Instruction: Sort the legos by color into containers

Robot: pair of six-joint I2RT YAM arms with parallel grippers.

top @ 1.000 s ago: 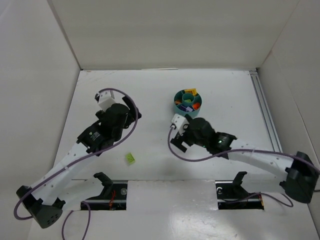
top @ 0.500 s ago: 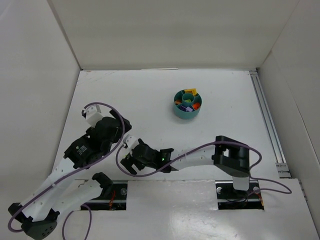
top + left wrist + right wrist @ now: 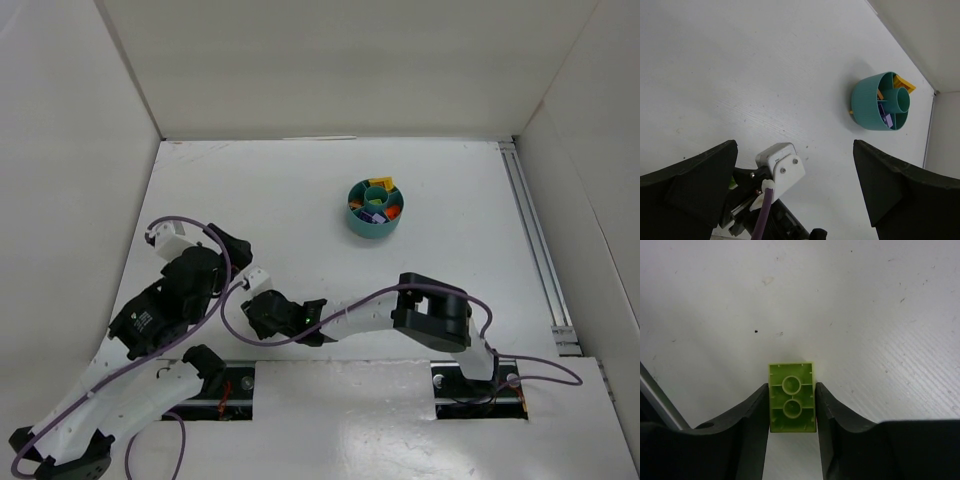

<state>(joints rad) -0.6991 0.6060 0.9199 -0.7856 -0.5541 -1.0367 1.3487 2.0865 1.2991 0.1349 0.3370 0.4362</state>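
Note:
I will lift my right gripper outward over the dish's round middle cup (image 3: pixel 376 199) next, to its right in the top view, and release the lego where green shows.
A lime green lego (image 3: pixel 792 397) lies underside up on the white table, and my right gripper (image 3: pixel 791 399) is shut on it, with a black finger (image 3: pixel 752 412) pressed against each long side. From above, the right gripper (image 3: pixel 262 316) sits low at the front left and hides that brick. The teal dish (image 3: pixel 353 216) of containers stands further back and holds orange-yellow, lilac and orange-red legos (image 3: pixel 392 210). My left gripper (image 3: pixel 228 252) hangs open just left of the right one. In the left wrist view its fingers (image 3: pixel 700 185) stand wide apart over the right wrist's white camera block (image 3: pixel 781 165), with the dish (image 3: pixel 865 102) beyond.
White walls enclose the table on three sides. A metal rail (image 3: pixel 530 230) runs along the right edge. The right arm (image 3: pixel 430 312) stretches across the front of the table toward the left. Two mounting slots (image 3: pixel 222 385) sit at the near edge.
The right arm swung from beside the dish to the front left, came down over the green lego and closed on it. The left arm drew back toward the left.

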